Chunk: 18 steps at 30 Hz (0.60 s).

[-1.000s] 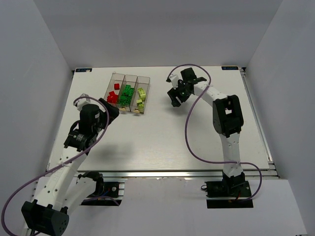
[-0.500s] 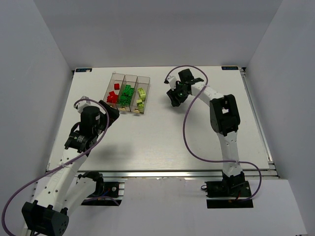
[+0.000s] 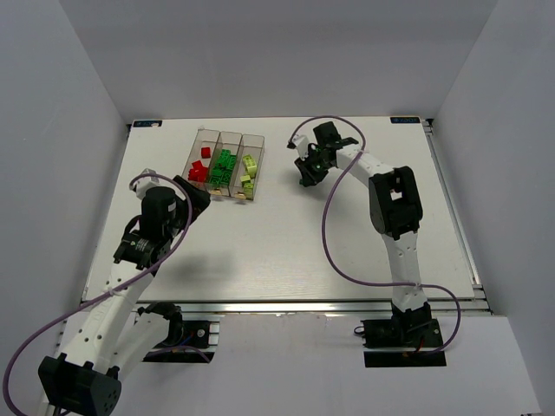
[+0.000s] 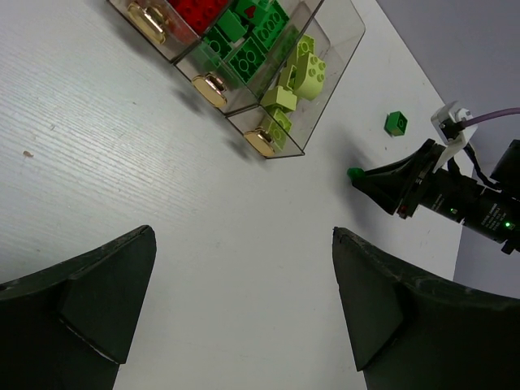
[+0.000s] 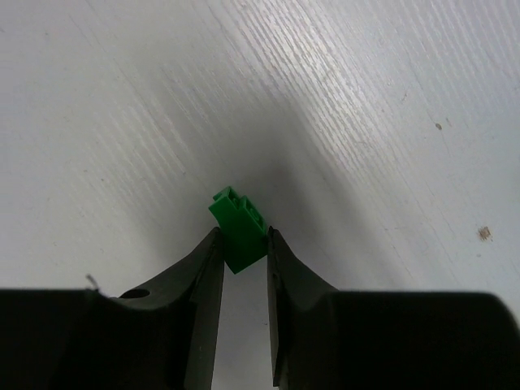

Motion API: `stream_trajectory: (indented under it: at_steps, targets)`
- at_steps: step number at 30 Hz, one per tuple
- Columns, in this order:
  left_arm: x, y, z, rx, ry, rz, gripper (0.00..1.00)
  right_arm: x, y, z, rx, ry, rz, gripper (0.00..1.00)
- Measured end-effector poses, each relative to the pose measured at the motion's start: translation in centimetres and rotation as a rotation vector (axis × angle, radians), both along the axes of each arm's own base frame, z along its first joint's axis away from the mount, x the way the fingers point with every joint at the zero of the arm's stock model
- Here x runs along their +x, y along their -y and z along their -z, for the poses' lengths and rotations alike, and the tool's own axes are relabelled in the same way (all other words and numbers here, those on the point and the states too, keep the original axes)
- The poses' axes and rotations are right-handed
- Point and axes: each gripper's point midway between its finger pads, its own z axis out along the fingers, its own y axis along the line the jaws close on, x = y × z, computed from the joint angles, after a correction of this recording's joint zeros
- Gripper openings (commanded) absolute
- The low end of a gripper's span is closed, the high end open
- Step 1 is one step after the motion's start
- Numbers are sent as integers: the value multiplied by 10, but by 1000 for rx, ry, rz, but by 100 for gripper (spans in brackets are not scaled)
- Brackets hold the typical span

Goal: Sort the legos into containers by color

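Note:
I will lift my right gripper, move it to the left in the top view and let go over the middle bin [image 3: 223, 165], because that bin holds dark green legos.
My right gripper [image 5: 242, 236] is shut on a dark green lego [image 5: 238, 219], both fingertips pressed to its sides just over the white table. In the top view that gripper [image 3: 304, 180] is to the right of the containers [image 3: 218, 134]. These are three clear bins joined side by side, holding red legos [image 3: 199, 169], dark green legos [image 3: 222, 167] and pale yellow-green legos [image 3: 248, 172]. My left gripper [image 4: 242, 231] hovers open and empty in front of the containers [image 4: 325, 49]. Another dark green lego [image 4: 396, 123] lies loose on the table beyond the right gripper.
Gold knobs [image 4: 211, 88] stick out from the near ends of the bins. The right arm's purple cable [image 3: 329, 225] loops over the table's middle. White walls close in the table on three sides.
The right jaws have closed from wide apart onto the dark green lego, and that gripper has shifted slightly left. The left arm has barely moved.

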Motion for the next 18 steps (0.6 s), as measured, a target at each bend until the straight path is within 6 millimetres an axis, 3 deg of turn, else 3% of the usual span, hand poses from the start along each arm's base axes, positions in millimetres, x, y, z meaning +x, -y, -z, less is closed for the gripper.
stream_trajectory:
  at_steps: [4,8,14,18]
  targets:
    - [2,1,-8,-3,34,6,98,-3,-11,-12,39,15,-29,0]
    - [0,-1,-22,-8,87,6,98,-8,-37,-57,120,99,-85,0]
    - [-3,-6,-41,-7,164,-10,98,-30,-107,-152,307,297,-219,0]
    - [-6,-10,-57,-8,224,-21,98,-49,-156,-179,404,351,-271,0]
